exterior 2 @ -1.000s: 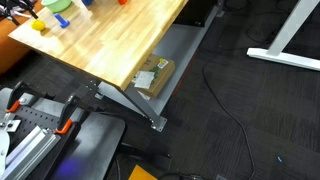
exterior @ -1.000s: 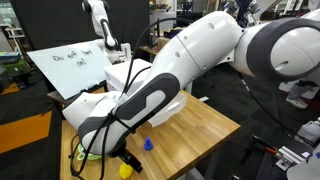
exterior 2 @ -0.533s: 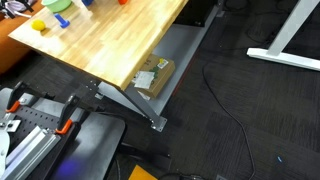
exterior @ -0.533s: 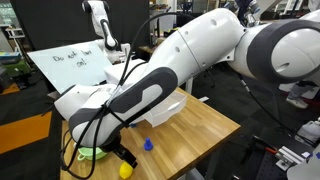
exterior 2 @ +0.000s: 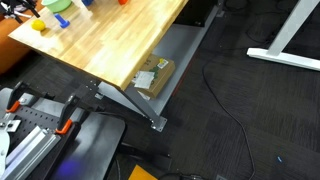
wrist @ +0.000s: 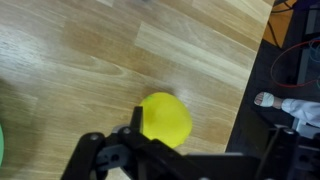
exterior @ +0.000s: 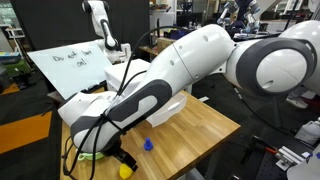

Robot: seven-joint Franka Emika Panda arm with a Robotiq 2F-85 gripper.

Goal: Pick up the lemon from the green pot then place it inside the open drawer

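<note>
My gripper is just above the lemon and has one finger beside it already, so it should lower its fingers around the yellow sides of the lemon (exterior: 126, 171) (wrist: 166, 118) and close.
The lemon (wrist: 166, 118) is bright yellow and lies on the wooden table, not in the green pot. In the wrist view it sits just beyond my gripper (wrist: 140, 138), with one dark finger against its left side; the second finger shows at the right. In an exterior view the lemon (exterior: 126, 171) lies near the table's front edge, right under my gripper (exterior: 123, 158), with the green pot (exterior: 90, 155) beside it, half hidden by the arm. The white drawer unit (exterior: 172, 108) stands behind the arm; its drawer is pulled out. The lemon (exterior 2: 38, 26) and pot (exterior 2: 58, 6) also show small in an exterior view.
A tiny blue object (exterior: 148, 144) stands on the table to the right of the lemon. The table edge (wrist: 255, 70) runs close to the lemon, with dark floor and cables beyond. A whiteboard (exterior: 70, 65) stands behind the table.
The arm has shifted slightly above the table. The lemon has stayed in the same spot by the front edge.
</note>
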